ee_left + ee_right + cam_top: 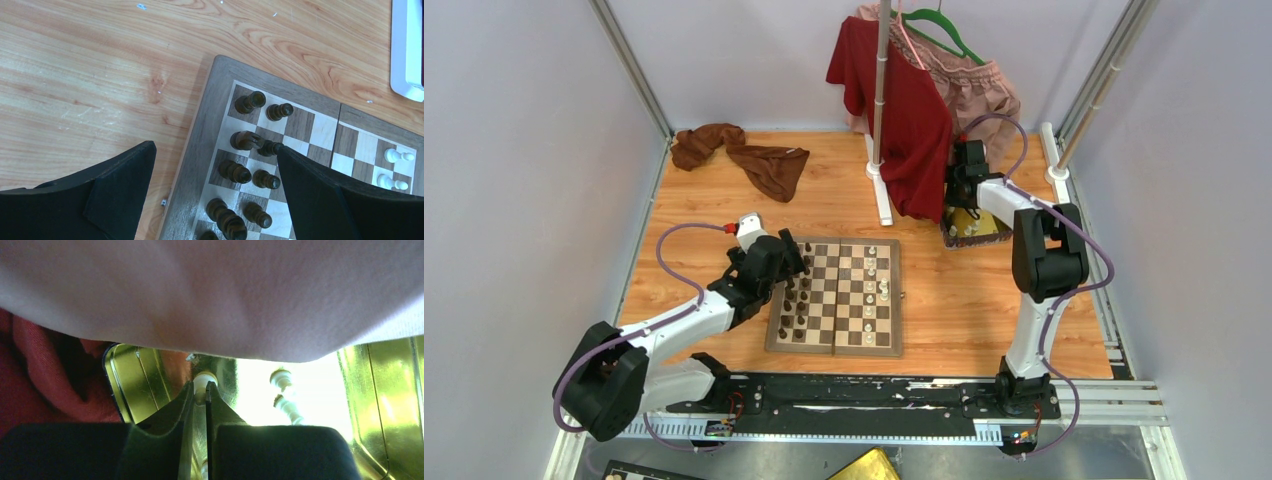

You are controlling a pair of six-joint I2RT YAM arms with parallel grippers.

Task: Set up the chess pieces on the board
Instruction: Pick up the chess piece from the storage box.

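Observation:
The board's empty edge square beside the white pieces lies left of my right gripper in the top view, so I need to lift it, move back that way and lower.
The wooden chessboard [836, 296] lies mid-table. Several dark brown pieces [235, 171] stand on its left files, and a few cream-white pieces [882, 287] stand on its right half. My left gripper [215, 155] hovers open over the board's far left corner, its right finger [320, 190] above the dark pawns [269, 147]. My right gripper [200, 386] is over the gold tray [130, 385] to the right of the red shirt, shut on a cream-white piece [204, 381]. More white pieces [281, 385] lie in the tray.
A clothes stand [881, 110] holds a red shirt [904, 110] and a pink garment [979, 85], which drapes over the right wrist camera [215, 295]. A brown cloth [744, 155] lies at the back left. The stand's white base [407, 50] is near the board.

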